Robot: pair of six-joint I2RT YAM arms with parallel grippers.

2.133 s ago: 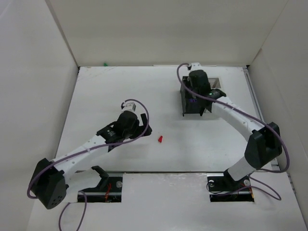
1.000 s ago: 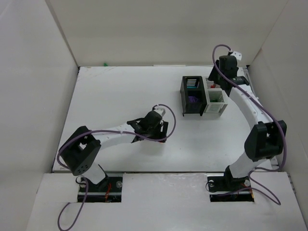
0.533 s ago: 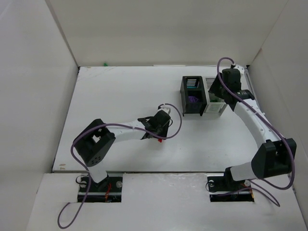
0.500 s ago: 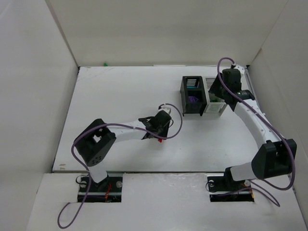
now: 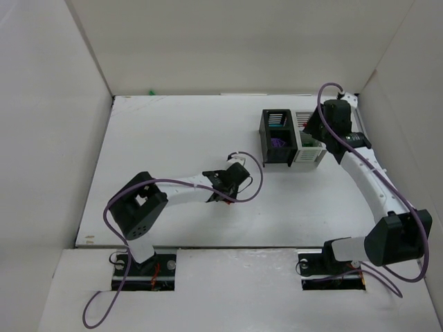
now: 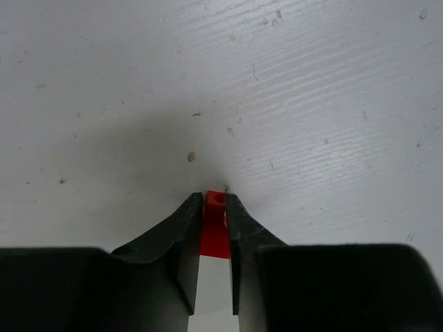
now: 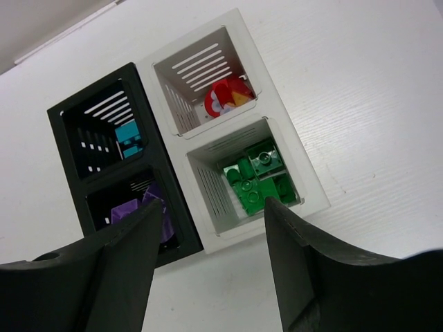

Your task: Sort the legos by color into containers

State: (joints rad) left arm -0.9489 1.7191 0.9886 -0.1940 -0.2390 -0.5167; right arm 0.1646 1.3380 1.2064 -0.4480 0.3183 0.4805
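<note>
I will lift the red lego in my left gripper next. Then I will carry it outward over the white container's far section [image 5: 302,120], where red legos are lying, and let it go.
My left gripper [image 6: 215,202] is shut on a small red lego [image 6: 215,232], with its tips down at the white table. From above, the left gripper [image 5: 229,194] sits at mid-table and hides the lego. The black container [image 7: 118,173] holds a teal lego [image 7: 129,140] and purple legos [image 7: 131,211]. The white container [image 7: 221,124] joined to it holds red and yellow legos [image 7: 225,97] and green legos [image 7: 259,180]. My right gripper [image 7: 211,207] hangs open and empty above the containers' near side. Seen from overhead, the right gripper [image 5: 313,135] is over the white container [image 5: 311,155], beside the black container [image 5: 264,138].
A tiny green piece [image 5: 151,91] lies at the table's back edge, by the rear wall. White walls close in the table on the left, back and right. The containers stand at the back right.
My left gripper has reached the red lego and closed on it. The right arm has shifted a little to the right near the containers, its jaws now partly opened.
</note>
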